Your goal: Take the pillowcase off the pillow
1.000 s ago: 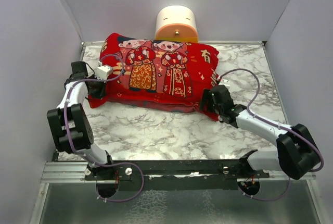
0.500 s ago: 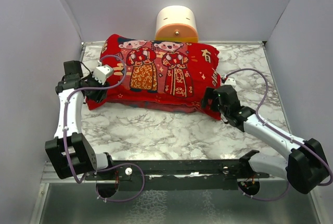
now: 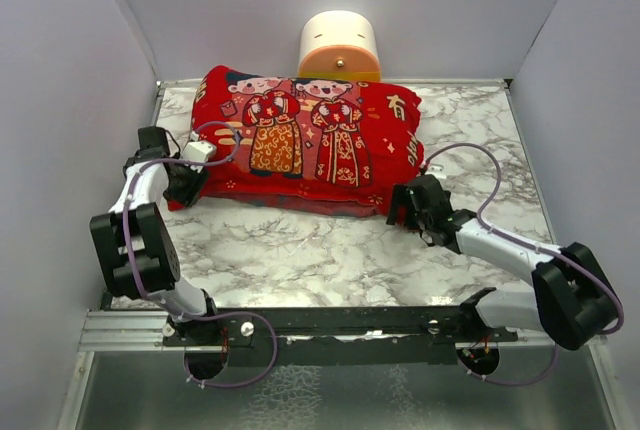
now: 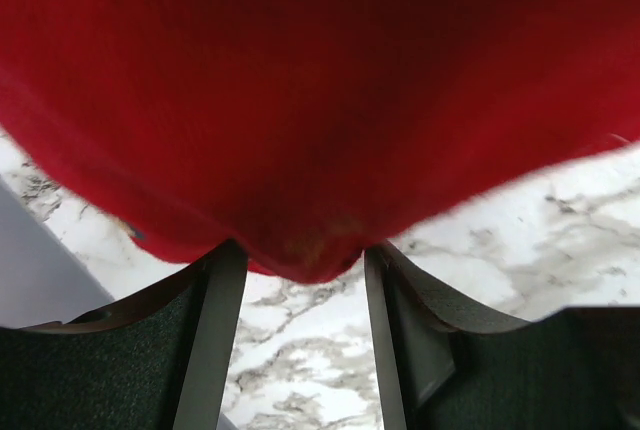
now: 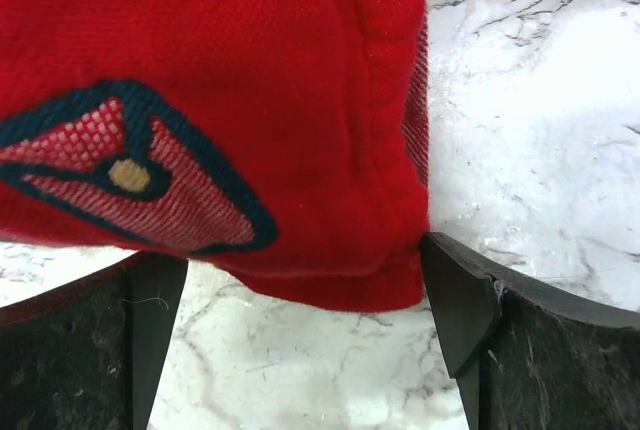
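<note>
My left gripper is open, with only the tip of the red fabric (image 4: pixel 320 100) sagging between its fingers. It will next move slightly farther onto the pillowcase's near corner (image 4: pixel 308 253) and close.
The red pillowcase (image 3: pixel 310 140) with two cartoon figures lies at the back of the marble table (image 3: pixel 300 250). It covers the pillow completely, so the pillow is hidden. My left gripper (image 3: pixel 188 178) is at the case's near-left corner. In the left wrist view the left gripper (image 4: pixel 297 258) is open, and the red fabric (image 4: pixel 320 100) sags down between its fingertips. My right gripper (image 3: pixel 403 205) sits at the near-right corner. Seen from the right wrist, the right gripper (image 5: pixel 300 275) is wide open around the pillowcase corner (image 5: pixel 300 250), whose edge touches the right finger (image 5: pixel 460 300).
A cream-and-orange cylinder (image 3: pixel 339 47) stands against the back wall behind the pillowcase. Grey walls close in the table on the left, right and back. Bare marble lies between the pillowcase and the arm bases.
My left gripper has opened and let go of the near-left corner; its arm swung out and came back. My right gripper opened fully and drew slightly toward the near edge.
</note>
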Controlling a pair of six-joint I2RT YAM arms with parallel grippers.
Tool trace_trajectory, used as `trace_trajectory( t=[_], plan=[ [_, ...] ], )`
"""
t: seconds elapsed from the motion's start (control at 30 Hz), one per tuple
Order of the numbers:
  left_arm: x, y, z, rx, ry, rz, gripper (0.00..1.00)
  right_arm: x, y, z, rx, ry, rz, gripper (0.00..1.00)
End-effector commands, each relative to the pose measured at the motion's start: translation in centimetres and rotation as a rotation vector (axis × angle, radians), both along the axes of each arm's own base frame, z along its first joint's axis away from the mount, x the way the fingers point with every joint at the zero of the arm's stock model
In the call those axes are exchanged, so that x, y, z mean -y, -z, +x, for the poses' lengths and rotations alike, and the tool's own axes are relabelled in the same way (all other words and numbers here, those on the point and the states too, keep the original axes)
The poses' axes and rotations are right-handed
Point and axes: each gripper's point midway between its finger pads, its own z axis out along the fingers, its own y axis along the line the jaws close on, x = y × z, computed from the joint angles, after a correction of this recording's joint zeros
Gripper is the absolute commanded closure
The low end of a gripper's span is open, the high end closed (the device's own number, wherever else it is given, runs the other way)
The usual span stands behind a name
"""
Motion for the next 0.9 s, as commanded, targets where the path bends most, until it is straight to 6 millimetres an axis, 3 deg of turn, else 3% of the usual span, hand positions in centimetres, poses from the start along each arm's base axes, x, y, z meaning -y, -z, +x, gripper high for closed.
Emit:
trace_trajectory(
  t=[0.0,0.13,0.27,0.4,0.47,0.53,0.73,0.87],
  plan=[
    [-2.3,0.2,3.1,0.063,-0.093,0.055,0.47,-1.3,-0.4,2.2,0.051,-0.009,0.032,0.01],
    [-2.2,0.6,4.2,0.127,-0.102,0.044,0.46,-2.8,-1.4,3.1,0.094,-0.073,0.067,0.1],
    [-1.2,1.2,3.9,0.126,-0.083,-0.003,0.58,-3.5,-1.7,2.9,0.106,-0.115,0.096,0.29],
    [0.3,1.1,3.1,0.131,-0.047,-0.061,0.8,-3.6,-1.9,2.1,0.113,-0.136,0.123,0.55],
    [0.9,0.7,2.5,0.134,-0.02,-0.081,0.95,-3.8,-2.6,1.8,0.116,-0.142,0.141,0.73],
    [1.4,-0.1,2.0,0.143,-0.008,-0.093,1.0,-3.9,-3.5,1.5,0.125,-0.144,0.161,0.95],
    [2.0,-3.2,0.5,0.221,-0.023,-0.087,1.0,-3.9,-6.3,0.6,0.16,-0.157,0.203,0.99],
    [2.0,-3.8,-1.0,0.202,-0.064,-0.08,1.0,-4.0,-6.4,-1.0,0.124,-0.163,0.238,0.99]
  ],
)
